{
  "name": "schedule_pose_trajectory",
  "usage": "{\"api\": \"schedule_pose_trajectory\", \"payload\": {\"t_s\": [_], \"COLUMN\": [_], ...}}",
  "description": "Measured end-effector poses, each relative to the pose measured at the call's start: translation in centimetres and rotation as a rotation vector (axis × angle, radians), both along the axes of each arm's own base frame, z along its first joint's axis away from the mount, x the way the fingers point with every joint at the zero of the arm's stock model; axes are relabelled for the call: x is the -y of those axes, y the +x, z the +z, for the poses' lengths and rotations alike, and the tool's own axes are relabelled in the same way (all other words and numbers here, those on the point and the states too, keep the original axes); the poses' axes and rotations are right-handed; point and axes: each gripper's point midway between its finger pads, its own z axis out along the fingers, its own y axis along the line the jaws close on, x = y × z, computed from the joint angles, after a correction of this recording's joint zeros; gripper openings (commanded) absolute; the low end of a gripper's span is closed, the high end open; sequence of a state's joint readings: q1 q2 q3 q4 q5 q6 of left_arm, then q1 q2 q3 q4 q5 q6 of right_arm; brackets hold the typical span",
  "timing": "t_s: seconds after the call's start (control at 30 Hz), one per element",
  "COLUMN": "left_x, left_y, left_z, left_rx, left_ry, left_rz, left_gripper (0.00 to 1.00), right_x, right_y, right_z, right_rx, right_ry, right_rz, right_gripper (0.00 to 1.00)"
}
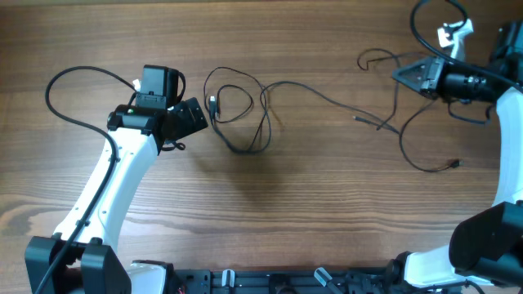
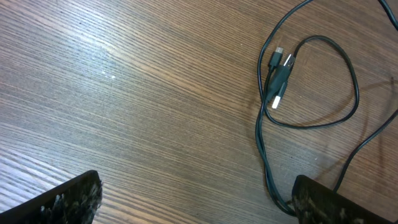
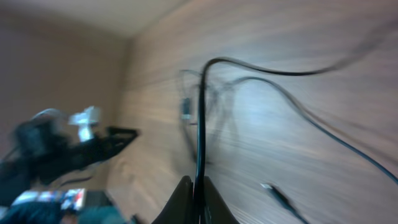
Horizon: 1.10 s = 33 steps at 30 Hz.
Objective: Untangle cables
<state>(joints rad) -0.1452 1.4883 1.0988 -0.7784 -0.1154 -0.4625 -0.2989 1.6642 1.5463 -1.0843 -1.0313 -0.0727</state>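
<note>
My right gripper pulls the held cable to the right in the overhead view next and opens, as that cable still crosses the one from the loops.
A dark cable (image 1: 245, 122) lies in loose loops at the table's centre left, its two USB plugs (image 1: 213, 104) side by side. A thinner cable (image 1: 327, 100) runs from the loops to the right, with a loose end (image 1: 454, 164). My left gripper (image 1: 196, 122) is open and empty just left of the loops. In the left wrist view the gripper (image 2: 199, 208) is wide open, the dark cable (image 2: 268, 168) passes by its right finger, and the plugs (image 2: 278, 81) lie ahead. My right gripper (image 1: 406, 74) is shut on the thin cable (image 3: 200, 124) and holds it up off the table; the right wrist view (image 3: 198, 196) is blurred.
The arms' own black cables loop at the far left (image 1: 61, 90) and at the top right (image 1: 425, 28). A small plug (image 3: 277, 194) lies on the wood near the right gripper. The arm bases stand at the front edge.
</note>
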Motion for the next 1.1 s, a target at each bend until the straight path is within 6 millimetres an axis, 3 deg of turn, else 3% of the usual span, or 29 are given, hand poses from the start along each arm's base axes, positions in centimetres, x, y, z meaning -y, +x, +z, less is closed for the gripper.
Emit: {"api": "schedule_pose_trajectory", "payload": {"t_s": [0.1,0.2,0.3,0.43,0.63,0.77,0.9,1.1], "left_x": [0.0,0.0,0.0,0.0,0.0,0.0,0.0,0.0], "left_y": [0.0,0.0,0.0,0.0,0.0,0.0,-0.1,-0.2], "left_z": [0.0,0.0,0.0,0.0,0.0,0.0,0.0,-0.1], "left_rx": [0.0,0.0,0.0,0.0,0.0,0.0,-0.004,-0.007], "left_ry": [0.0,0.0,0.0,0.0,0.0,0.0,0.001,0.002], "left_rz": [0.0,0.0,0.0,0.0,0.0,0.0,0.0,0.0], "left_gripper": [1.0,1.0,1.0,1.0,1.0,1.0,1.0,1.0], "right_x": [-0.6,0.2,1.3,2.6,6.4,8.9,12.8,23.4], "right_y": [0.7,1.5,1.4,-0.5,-0.7,1.7,2.7,-1.3], "right_z": [1.0,0.5,-1.2,-3.8,-6.3,-5.9,-5.6,-6.1], "right_rx": [0.073,0.041,-0.068,-0.255,-0.332,-0.229,-0.228,-0.393], "right_ry": [0.018,-0.015,-0.072,-0.155,-0.372,-0.47,-0.534,-0.685], "right_rz": [0.027,-0.031,-0.114,-0.196,-0.334,-0.423,-0.608,-1.044], "right_gripper": [0.04,0.04,0.05,0.04,0.05,0.05,0.04,0.04]}}
